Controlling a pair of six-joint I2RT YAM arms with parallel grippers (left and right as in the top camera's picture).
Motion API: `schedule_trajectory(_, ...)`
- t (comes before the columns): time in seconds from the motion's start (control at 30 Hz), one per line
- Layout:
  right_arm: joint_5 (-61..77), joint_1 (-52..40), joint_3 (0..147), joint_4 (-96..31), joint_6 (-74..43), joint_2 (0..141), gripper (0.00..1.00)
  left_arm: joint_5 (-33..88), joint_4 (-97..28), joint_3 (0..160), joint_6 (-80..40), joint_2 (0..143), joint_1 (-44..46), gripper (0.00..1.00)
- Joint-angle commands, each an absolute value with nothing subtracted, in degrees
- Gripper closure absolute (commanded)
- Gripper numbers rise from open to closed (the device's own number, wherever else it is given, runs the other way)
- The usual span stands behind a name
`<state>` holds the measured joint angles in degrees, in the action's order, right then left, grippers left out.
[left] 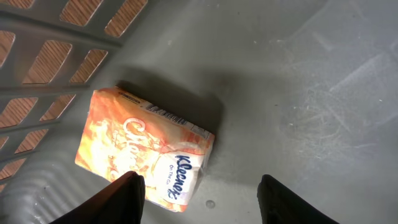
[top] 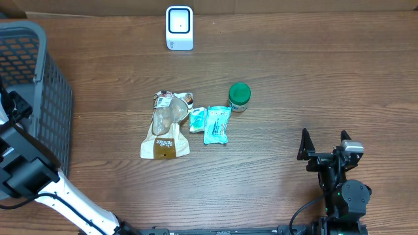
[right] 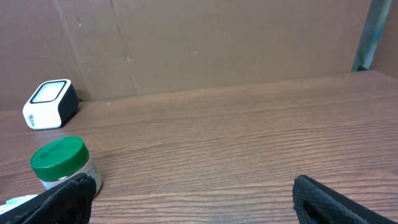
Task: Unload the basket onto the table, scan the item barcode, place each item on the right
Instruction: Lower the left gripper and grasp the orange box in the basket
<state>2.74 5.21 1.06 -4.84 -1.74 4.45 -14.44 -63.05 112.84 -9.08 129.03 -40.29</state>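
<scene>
My open left gripper goes down onto the tissue pack's Kleenex-lettered corner [left: 188,175] next, since that corner already shows between its fingers in the wrist view.
An orange Kleenex tissue pack [left: 137,146] lies flat on the grey floor of the basket [left: 298,93]. A barcode strip runs along the pack's upper edge. My left gripper [left: 200,183] hangs open just above the pack's near corner and holds nothing. The white scanner [top: 179,27] stands at the back of the table and also shows as the scanner [right: 50,102] in the right wrist view. At the front right, my right gripper [top: 324,140] rests wide open and empty over bare wood.
The grey basket [top: 32,78] fills the left edge, with my left arm reaching into it. Mid-table lie a brown snack bag [top: 165,134], teal packets [top: 216,124] and a green-lidded jar [top: 239,96]. A cardboard wall [right: 217,43] backs the table.
</scene>
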Motion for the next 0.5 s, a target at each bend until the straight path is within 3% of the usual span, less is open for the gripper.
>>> schedule_trajectory(0.0, 2.6, 5.4, 0.5, -4.7, -1.7, 4.1, 0.00, -15.5, -63.4, 112.5, -10.5, 130.0, -41.0, 0.39)
schedule_trajectory(0.47, 2.6, 5.4, 0.5, -4.7, -1.7, 4.1, 0.00, -15.5, -65.5, 112.5, -11.2, 130.0, -41.3, 0.39)
